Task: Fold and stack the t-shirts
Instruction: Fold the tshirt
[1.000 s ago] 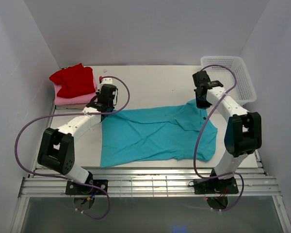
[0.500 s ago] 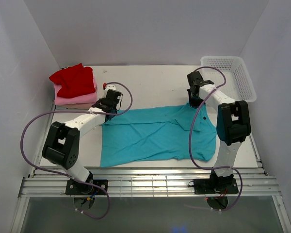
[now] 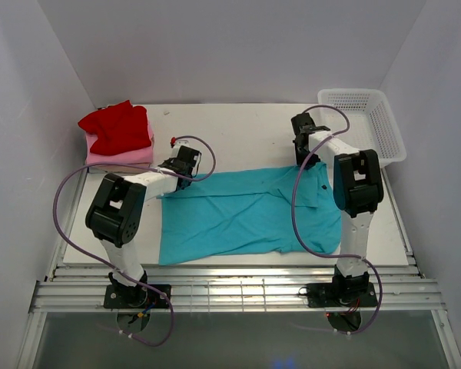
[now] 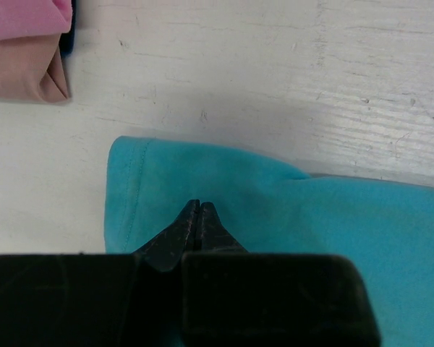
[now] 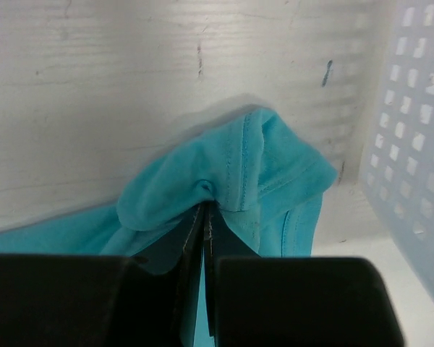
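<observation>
The teal t-shirt (image 3: 246,211) lies by the table's near edge, so my left gripper should drag it outward to bare table (image 3: 164,146) beside the pink t-shirt and release it.
The teal t-shirt (image 3: 246,211) lies spread across the middle of the table, collar to the right. My left gripper (image 3: 186,166) rests on its far left corner. In the left wrist view its fingertips (image 4: 197,207) meet, shut on the teal cloth (image 4: 311,231) just inside the hem. My right gripper (image 3: 305,157) is at the far right corner. Its jaws are shut on a bunched fold (image 5: 206,194) of the teal t-shirt (image 5: 246,173) by a stitched seam. Folded red (image 3: 117,125) and pink (image 3: 124,157) t-shirts are stacked at the far left, with a beige one (image 4: 29,72) under the pink (image 4: 22,16).
A white mesh basket (image 3: 378,115) stands at the far right corner, close beside my right gripper, and fills the right edge of the right wrist view (image 5: 419,108). Bare white table (image 3: 238,131) lies beyond the shirt. Grey walls enclose the table on three sides.
My left gripper has come down onto the shirt's far edge and closed on the corner. My right gripper has shifted left and come down onto the cloth; both forearms have swung inward.
</observation>
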Controlling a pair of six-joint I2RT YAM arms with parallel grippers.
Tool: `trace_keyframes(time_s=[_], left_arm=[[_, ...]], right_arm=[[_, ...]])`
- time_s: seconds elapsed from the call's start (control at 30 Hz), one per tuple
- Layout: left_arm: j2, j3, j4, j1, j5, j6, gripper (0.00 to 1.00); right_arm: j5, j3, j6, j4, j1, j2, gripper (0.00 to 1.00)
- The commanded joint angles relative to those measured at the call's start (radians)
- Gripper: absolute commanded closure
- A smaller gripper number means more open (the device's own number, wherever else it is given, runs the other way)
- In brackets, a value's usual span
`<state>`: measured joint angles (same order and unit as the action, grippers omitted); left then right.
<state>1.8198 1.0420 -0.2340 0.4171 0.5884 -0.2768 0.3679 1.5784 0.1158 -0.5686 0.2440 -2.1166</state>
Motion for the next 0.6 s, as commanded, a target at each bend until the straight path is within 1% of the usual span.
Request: trace_keyframes(time_s=[0.0, 0.2, 0.4, 0.47, 0.5, 0.57], left_arm=[[-0.050, -0.002, 0.036, 0.000, 0.021, -0.018, 0.99], [-0.034, -0.010, 0.039, -0.001, 0.034, -0.018, 0.99], [-0.022, -0.034, 0.038, -0.031, 0.028, -0.061, 1.00], [-0.027, -0.046, 0.056, -0.049, -0.004, -0.070, 1.00], [-0.025, -0.048, 0.064, -0.054, -0.015, -0.068, 1.00], [-0.007, -0.031, 0.085, -0.061, -0.032, -0.061, 1.00]], right_arm=[[0.087, 0.045, 0.018, -0.031, -0.023, -0.032, 0.92], [0.178, 0.071, 0.045, -0.086, -0.055, -0.069, 0.92], [0.230, 0.054, 0.062, -0.122, -0.086, -0.069, 0.92], [0.207, 0.057, 0.062, -0.122, -0.094, -0.074, 0.92], [0.166, 0.074, 0.058, -0.120, -0.092, -0.085, 0.92], [0.134, 0.100, 0.056, -0.123, -0.092, -0.101, 0.92]])
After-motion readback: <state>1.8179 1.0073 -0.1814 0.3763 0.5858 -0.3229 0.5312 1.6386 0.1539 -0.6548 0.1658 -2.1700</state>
